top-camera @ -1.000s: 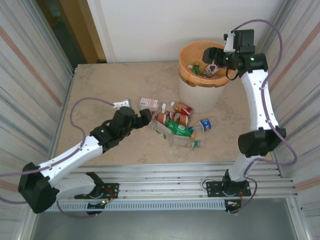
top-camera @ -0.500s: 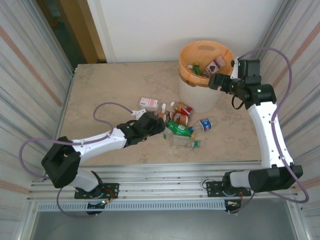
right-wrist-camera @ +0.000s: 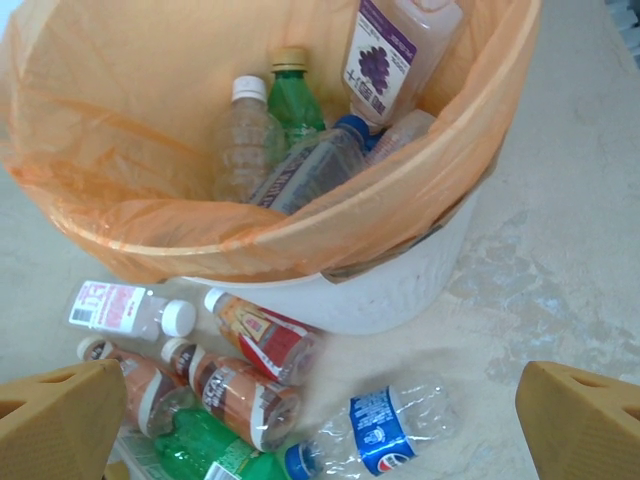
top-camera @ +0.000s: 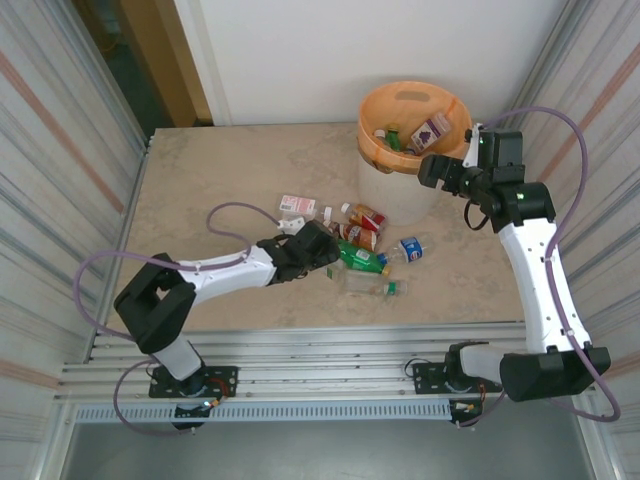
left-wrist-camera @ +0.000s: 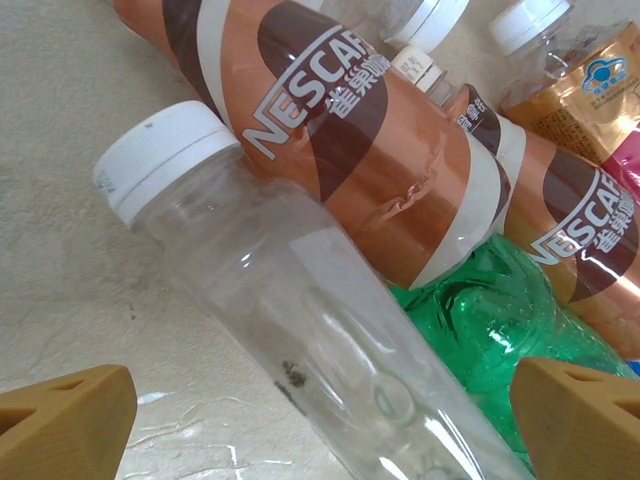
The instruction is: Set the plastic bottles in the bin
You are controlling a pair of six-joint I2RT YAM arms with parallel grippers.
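My left gripper will next turn its open fingers square across the clear bottle's body, go down with one finger on each side of it, and then close. The bottle's body lies slanted below my gripper.
Loose plastic bottles lie in a pile on the table: a green one, a blue-labelled one and a clear one. My left gripper is low at the pile's left edge and open. Its fingers straddle a clear white-capped bottle without touching it; this lies against a brown Nescafe bottle and the green bottle. The bin holds several bottles, among them a purple-labelled one. My right gripper hangs open and empty beside the bin's right rim, looking down on the bin and the blue-labelled bottle.
A pink-labelled bottle and a red-labelled one lie at the far side of the pile, close to the bin's wall. Striped curtains hang to the left and right of the table. Bare tabletop stretches to the left and back.
My right gripper left the purple-labelled bottle in the bin and drew back from over it to its right rim. My left arm reached right and lowered into the pile.
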